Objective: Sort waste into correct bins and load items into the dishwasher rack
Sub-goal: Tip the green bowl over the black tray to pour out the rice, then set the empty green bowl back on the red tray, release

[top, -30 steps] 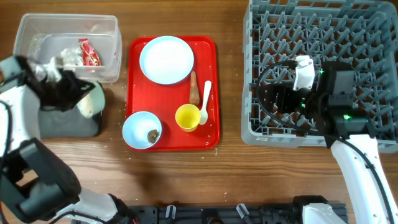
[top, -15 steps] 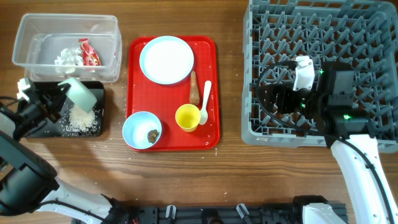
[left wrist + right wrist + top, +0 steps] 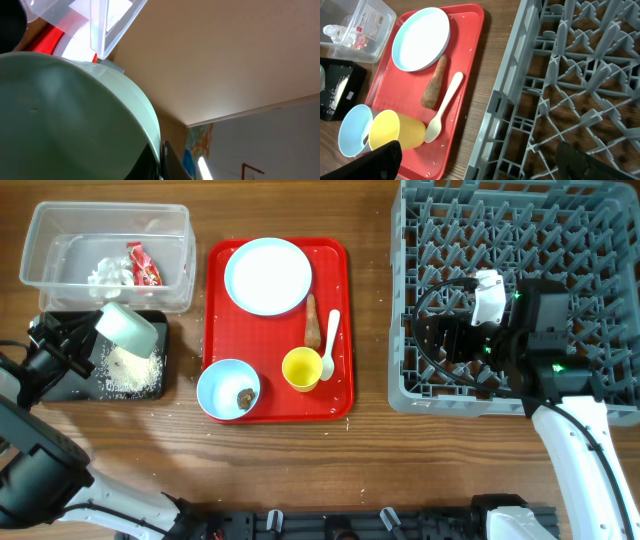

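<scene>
I need to turn the tilted bowl in my left gripper upright next. Then I need to lower it between plate and second bowl (image 3: 246, 336), where the red serving tray is empty.
My left gripper (image 3: 93, 336) is shut on the rim of a pale green bowl (image 3: 127, 327), held tilted over the black tray (image 3: 68, 380), where white rice crumbs (image 3: 133, 370) lie. In the left wrist view the bowl (image 3: 65, 115) fills the lower left of the frame, with my finger (image 3: 161, 160) on its rim. The clear tub (image 3: 176, 240) holds the red wrapper (image 3: 143, 264) and white tissue (image 3: 108, 273). The red serving tray (image 3: 340, 400) carries the plate (image 3: 268, 275), carrot piece (image 3: 312, 320), spoon (image 3: 330, 345), yellow cup (image 3: 301, 368) and second bowl (image 3: 222, 382) with the brown lump (image 3: 244, 395). My right gripper (image 3: 480, 165) is open and empty over the rack (image 3: 520, 220).
The right wrist view shows the rack's left wall (image 3: 505, 100), the plate (image 3: 420, 45), carrot piece (image 3: 434, 82), spoon (image 3: 442, 115), yellow cup (image 3: 395, 132) and bowl (image 3: 352, 130). Bare wooden table (image 3: 375, 290) separates the red tray from the rack.
My left arm has drawn back to the left over the black tray, leaving rice crumbs on it. The bowl is still held, tilted a little higher. The right arm has not moved.
</scene>
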### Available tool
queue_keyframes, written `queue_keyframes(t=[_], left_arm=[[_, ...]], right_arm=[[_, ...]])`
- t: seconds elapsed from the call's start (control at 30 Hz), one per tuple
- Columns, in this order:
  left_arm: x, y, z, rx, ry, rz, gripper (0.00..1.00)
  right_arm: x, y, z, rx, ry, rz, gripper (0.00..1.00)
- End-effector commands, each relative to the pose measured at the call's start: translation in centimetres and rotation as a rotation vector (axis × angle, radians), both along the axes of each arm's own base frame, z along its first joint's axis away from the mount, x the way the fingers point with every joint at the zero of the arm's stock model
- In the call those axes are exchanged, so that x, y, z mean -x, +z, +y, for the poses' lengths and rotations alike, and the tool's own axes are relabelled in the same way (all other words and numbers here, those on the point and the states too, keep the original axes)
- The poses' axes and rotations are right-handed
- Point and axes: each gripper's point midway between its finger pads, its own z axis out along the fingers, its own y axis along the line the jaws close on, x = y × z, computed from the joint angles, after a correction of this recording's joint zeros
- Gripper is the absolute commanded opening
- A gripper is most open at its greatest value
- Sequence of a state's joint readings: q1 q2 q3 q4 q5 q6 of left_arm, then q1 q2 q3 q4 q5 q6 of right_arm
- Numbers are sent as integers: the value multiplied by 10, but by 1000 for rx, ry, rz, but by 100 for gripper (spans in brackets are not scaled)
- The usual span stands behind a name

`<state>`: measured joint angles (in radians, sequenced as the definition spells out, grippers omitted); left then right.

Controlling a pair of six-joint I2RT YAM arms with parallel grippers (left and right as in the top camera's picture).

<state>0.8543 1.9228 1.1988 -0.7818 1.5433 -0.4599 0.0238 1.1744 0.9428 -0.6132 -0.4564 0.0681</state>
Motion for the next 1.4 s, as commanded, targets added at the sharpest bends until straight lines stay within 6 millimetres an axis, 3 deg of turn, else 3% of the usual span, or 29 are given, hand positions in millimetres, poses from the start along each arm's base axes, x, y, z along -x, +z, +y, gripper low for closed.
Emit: queue_keyframes(t=[0.0, 0.1, 0.2, 0.3, 0.4, 0.5, 0.67, 0.7, 0.87, 0.97, 1.07, 1.13, 1.17, 1.23, 1.3, 1.37], left_arm=[[-5, 2, 10, -63, 5, -87, 4], [1, 3, 3, 49, 5, -1, 4], [0, 5, 3, 35, 3, -14, 4], [-3, 18, -13, -53, -35, -89, 4], [-9, 26, -42, -211, -101, -81, 4], [-18, 24, -70, -506, -142, -1, 4], [-34, 40, -106, -861, -123, 23, 4], [-38, 40, -122, -956, -132, 29, 4], [-45, 2, -197, -1373, -287, 41, 4], [-40, -39, -242, -1601, -402, 76, 4], [-25, -86, -269, -1708, -550, 127, 4], [-17, -106, -275, -1719, -619, 161, 4], [-15, -109, -274, -1721, -631, 173, 8], [-17, -101, -272, -1710, -610, 173, 41], [-22, -74, -267, -1706, -583, 172, 55], [-19, -47, -262, -1702, -568, 170, 56]], right_arm=[[-2, 5, 4, -18, 4, -3, 100], [-2, 4, 4, -17, 4, 1, 100], [-2, 4, 4, -17, 4, -2, 100], [-3, 5, 4, -18, 4, -7, 100], [-4, 6, 4, -18, 5, -14, 100], [-4, 6, 4, -18, 4, -14, 100], [-4, 6, 4, -18, 5, -13, 100], [-4, 6, 4, -18, 5, -14, 100], [-3, 5, 4, -18, 4, -6, 100], [-3, 5, 4, -17, 5, -6, 100], [-3, 5, 4, -17, 5, -4, 100], [-3, 4, 4, -17, 4, -1, 100], [-3, 3, 4, -17, 4, -1, 100], [-3, 3, 4, -17, 5, -2, 100], [-4, 4, 4, -17, 4, -4, 100], [-3, 4, 4, -19, 4, -1, 100]])
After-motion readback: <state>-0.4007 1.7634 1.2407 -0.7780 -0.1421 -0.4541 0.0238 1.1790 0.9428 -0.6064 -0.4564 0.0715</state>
